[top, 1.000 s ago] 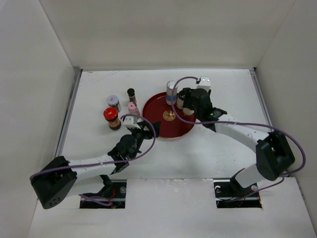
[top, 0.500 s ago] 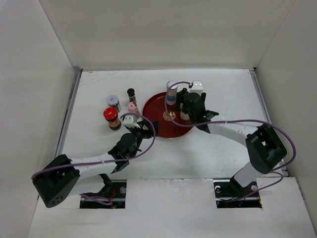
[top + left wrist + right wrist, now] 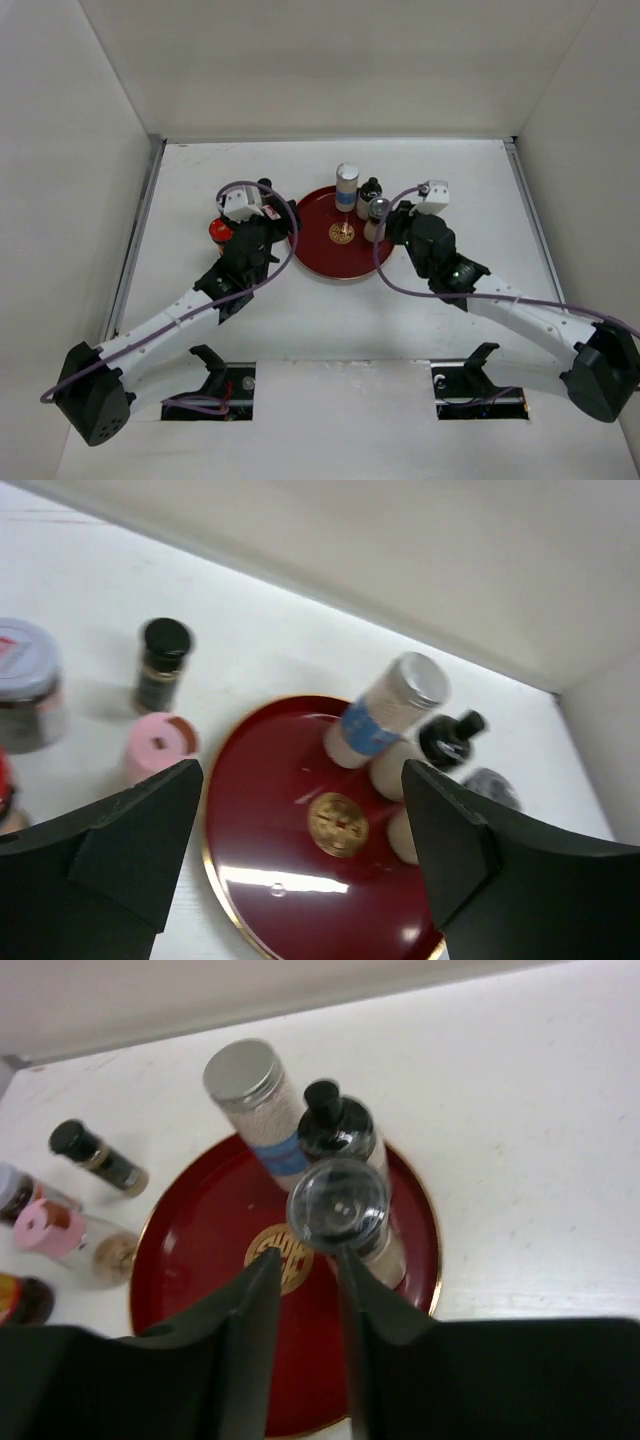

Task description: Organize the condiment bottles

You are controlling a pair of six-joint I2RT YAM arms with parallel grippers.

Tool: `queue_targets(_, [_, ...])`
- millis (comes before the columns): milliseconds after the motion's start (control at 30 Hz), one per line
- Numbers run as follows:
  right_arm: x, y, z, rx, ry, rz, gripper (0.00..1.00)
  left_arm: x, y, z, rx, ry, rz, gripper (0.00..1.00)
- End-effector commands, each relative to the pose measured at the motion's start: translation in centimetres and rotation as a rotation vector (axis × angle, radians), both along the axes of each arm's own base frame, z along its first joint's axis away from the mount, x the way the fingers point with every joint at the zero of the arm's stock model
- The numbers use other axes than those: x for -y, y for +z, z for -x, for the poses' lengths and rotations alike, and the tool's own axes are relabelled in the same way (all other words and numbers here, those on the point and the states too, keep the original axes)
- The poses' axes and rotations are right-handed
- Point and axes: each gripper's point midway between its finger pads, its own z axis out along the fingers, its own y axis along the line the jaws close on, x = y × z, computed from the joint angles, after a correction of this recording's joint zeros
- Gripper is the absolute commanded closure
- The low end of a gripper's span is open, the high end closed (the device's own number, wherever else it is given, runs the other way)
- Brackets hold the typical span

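The cap of the red-capped jar (image 3: pixel 218 232) is off the tray, so my left gripper needs to swing left in the top view, then tilt downward and lower around it.
The white blue-banded cylinder (image 3: pixel 346 188), the black-topped bottle (image 3: pixel 370 193) and the grey-capped beige shaker (image 3: pixel 378 214) stand together on the far right of the round dark-red tray (image 3: pixel 325 262). My right gripper (image 3: pixel 398 226) is just right of the shaker. In the right wrist view its jaws (image 3: pixel 305 1258) are narrowly apart and empty, with the shaker (image 3: pixel 340 1210) beyond the tips. My left gripper (image 3: pixel 283 215) hovers wide open (image 3: pixel 300 815) at the tray's left edge. Left of the tray stand the pink-capped bottle (image 3: pixel 158 746), the thin dark bottle (image 3: pixel 160 662), the silver-lidded jar (image 3: pixel 25 680) and the red-capped jar (image 3: pixel 218 232).
White walls close in the table on the left, back and right. The left arm covers the pink-capped bottle and the silver-lidded jar in the top view. The tray's near half (image 3: pixel 220 1290) holds no bottles.
My right gripper let go of the shaker on the tray and drew back to the right. My left arm swung up and forward over the bottles left of the tray.
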Motion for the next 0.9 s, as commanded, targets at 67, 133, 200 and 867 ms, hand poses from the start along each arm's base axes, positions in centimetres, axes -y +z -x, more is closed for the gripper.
queue_targets(67, [-1.3, -0.2, 2.5, 0.025, 0.064, -0.092, 0.63, -5.8, -1.5, -0.7, -0.153, 0.234, -0.155, 0.18])
queue_targets(133, [-1.9, -0.8, 3.0, 0.027, 0.098, -0.099, 0.48, -7.3, -1.5, -0.7, -0.18, 0.288, -0.179, 0.17])
queue_targets(200, [-2.3, -1.1, 3.5, 0.039, 0.128, -0.119, 0.33, -9.2, -1.8, -0.6, -0.223, 0.34, -0.213, 0.16])
queue_targets(867, [-4.7, -2.8, 4.6, 0.036, 0.214, -0.1, 0.03, -14.4, -10.2, -2.3, -0.515, 0.387, -0.228, 0.1])
